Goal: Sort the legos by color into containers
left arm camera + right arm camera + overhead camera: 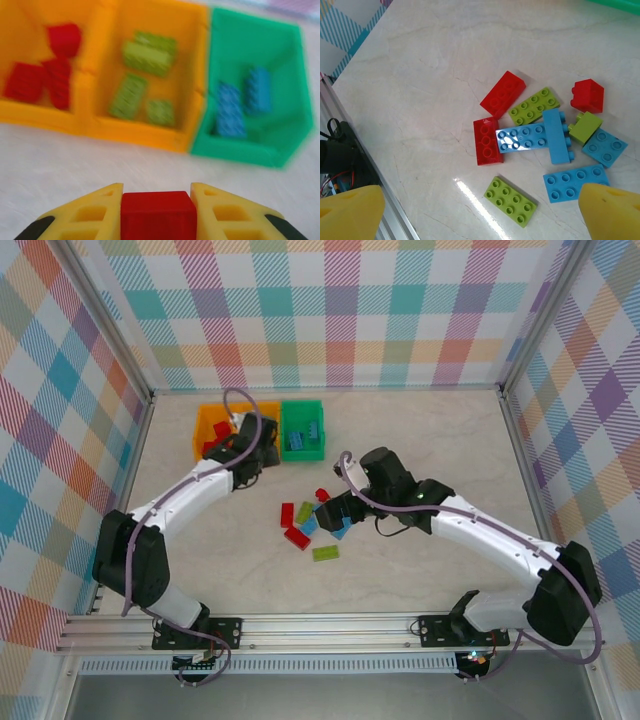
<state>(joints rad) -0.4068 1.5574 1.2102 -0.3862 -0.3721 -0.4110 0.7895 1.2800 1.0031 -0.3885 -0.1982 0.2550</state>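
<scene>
My left gripper swings outward next, away from the green bin, since the orange bin holding red bricks stands outward. It then releases the lego over the matching bricks.
My left gripper is shut on a red lego, held above the table short of the containers. In front of it stand an orange bin holding red bricks, a second orange bin holding lime bricks, and a green bin with two blue bricks. From above, the left gripper covers the middle bin. My right gripper is open over the loose legos: a lime plate, a red plate, blue pieces and a red brick.
The loose pile lies mid-table between both arms. A metal rail with cables runs along the near table edge. Plaid walls enclose the table on three sides; the bins sit near the back wall.
</scene>
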